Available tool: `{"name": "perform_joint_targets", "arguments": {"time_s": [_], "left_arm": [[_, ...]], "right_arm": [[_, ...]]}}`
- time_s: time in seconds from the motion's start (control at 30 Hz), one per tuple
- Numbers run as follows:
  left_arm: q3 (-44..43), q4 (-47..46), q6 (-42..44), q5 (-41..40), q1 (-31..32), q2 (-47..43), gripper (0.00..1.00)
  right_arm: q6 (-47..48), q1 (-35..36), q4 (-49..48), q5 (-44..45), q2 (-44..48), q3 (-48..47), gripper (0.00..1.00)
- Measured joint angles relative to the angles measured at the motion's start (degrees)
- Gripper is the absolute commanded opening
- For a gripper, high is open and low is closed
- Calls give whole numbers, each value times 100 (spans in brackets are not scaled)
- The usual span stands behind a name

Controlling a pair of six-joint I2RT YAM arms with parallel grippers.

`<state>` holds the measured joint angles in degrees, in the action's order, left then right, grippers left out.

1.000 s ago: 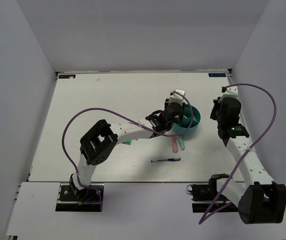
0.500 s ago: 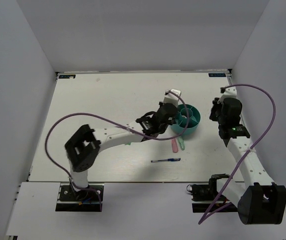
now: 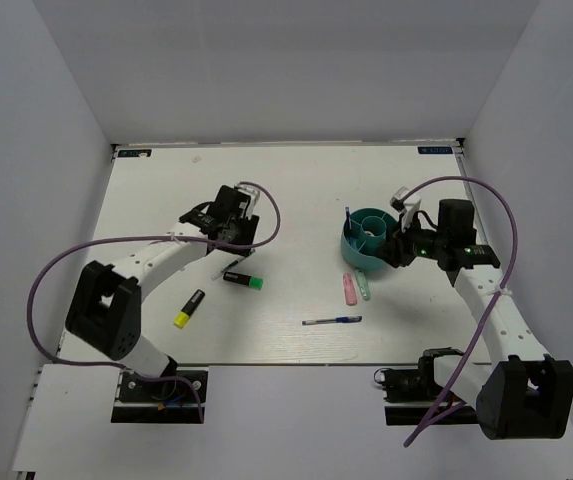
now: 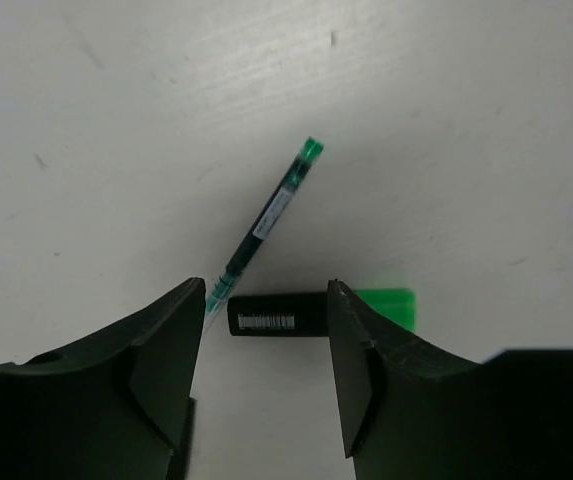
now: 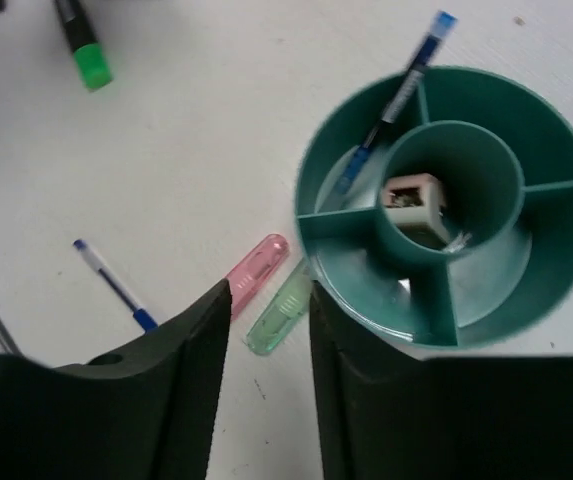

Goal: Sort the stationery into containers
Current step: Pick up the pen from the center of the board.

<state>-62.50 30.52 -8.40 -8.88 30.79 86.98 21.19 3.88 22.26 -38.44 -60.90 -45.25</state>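
Note:
One end of the slim green pen (image 4: 269, 217) lies against the highlighter, so the left gripper next needs to come down to the pen's middle, at the white label.
The round teal organiser (image 3: 354, 252) holds a blue pen (image 3: 349, 216) in an outer compartment and a small white eraser (image 5: 412, 196) in its central tube. My right gripper (image 3: 399, 246) is open and empty at its right side; in the right wrist view (image 5: 266, 300) it hangs above a pink marker (image 5: 258, 272) and a pale green marker (image 5: 281, 316) lying against the organiser (image 5: 556, 130). My left gripper (image 3: 229, 232) is open and empty above a black highlighter with a green cap (image 4: 278, 315) and a slim green pen (image 4: 269, 217).
A second blue pen (image 3: 332, 321) lies on the table near the front, below the markers (image 3: 348, 288). A black highlighter with a yellow cap (image 3: 188, 308) lies at the left front. White walls close in the table on three sides.
My left arm has swung left, away from the organiser, to above the green-capped highlighter. My right arm has moved in to the organiser's right side. A blue pen now stands in the organiser.

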Motion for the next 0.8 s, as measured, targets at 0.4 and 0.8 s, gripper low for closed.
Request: {"name": "perform_joint_targets", "arguments": {"time_s": [0.4, 0.8], "left_arm": [[-343, 262, 911, 942, -243, 1451, 61], [-485, 138, 1209, 1147, -411, 1766, 59]], "right_arm": [[496, 0, 343, -811, -48, -39, 35], [538, 0, 474, -863, -205, -81, 35]]}}
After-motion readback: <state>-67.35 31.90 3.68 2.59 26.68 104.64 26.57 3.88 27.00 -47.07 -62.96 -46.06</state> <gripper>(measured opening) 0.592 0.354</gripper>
